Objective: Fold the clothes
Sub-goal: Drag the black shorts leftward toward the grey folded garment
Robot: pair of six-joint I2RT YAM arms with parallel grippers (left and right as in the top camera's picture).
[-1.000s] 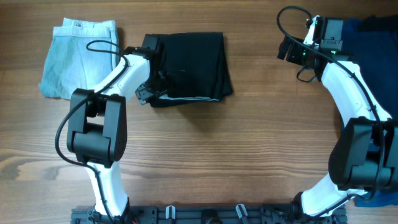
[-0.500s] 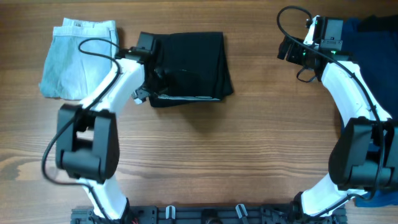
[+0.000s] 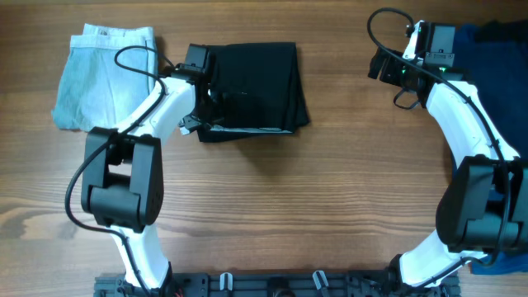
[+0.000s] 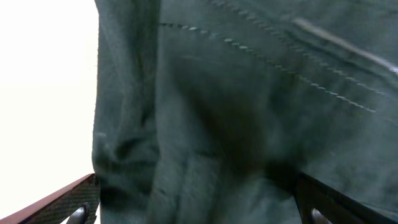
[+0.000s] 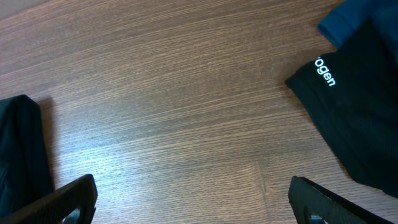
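I should keep my left gripper low at the side edge of the black shorts-like piece and close straight onto its folds, as that edge is between the open fingers.
A black shorts-like piece (image 3: 257,87) of the clothes lies folded at the far middle of the table. My left gripper (image 3: 200,115) sits at its left edge. In the left wrist view the dark fabric (image 4: 249,106) fills most of the frame, with a bright bare strip at the left, and the left gripper (image 4: 199,214) is open, its fingertips (image 4: 71,205) wide apart over the cloth. My right gripper (image 3: 384,68) hovers at the far right, and the right wrist view shows this gripper (image 5: 199,211) open above bare wood. A black garment with white lettering (image 5: 357,124) lies to its right.
A folded pale-blue denim piece (image 3: 103,74) rests at the far left. Navy-blue cloth (image 3: 495,37) lies at the far right edge, its corner (image 5: 364,15) also in the right wrist view. Bare wooden tabletop (image 3: 289,198) spans the near half.
My left gripper has opened wider and shifted slightly along the black piece's left edge, with the left elbow swinging left and back. The right arm has not moved.
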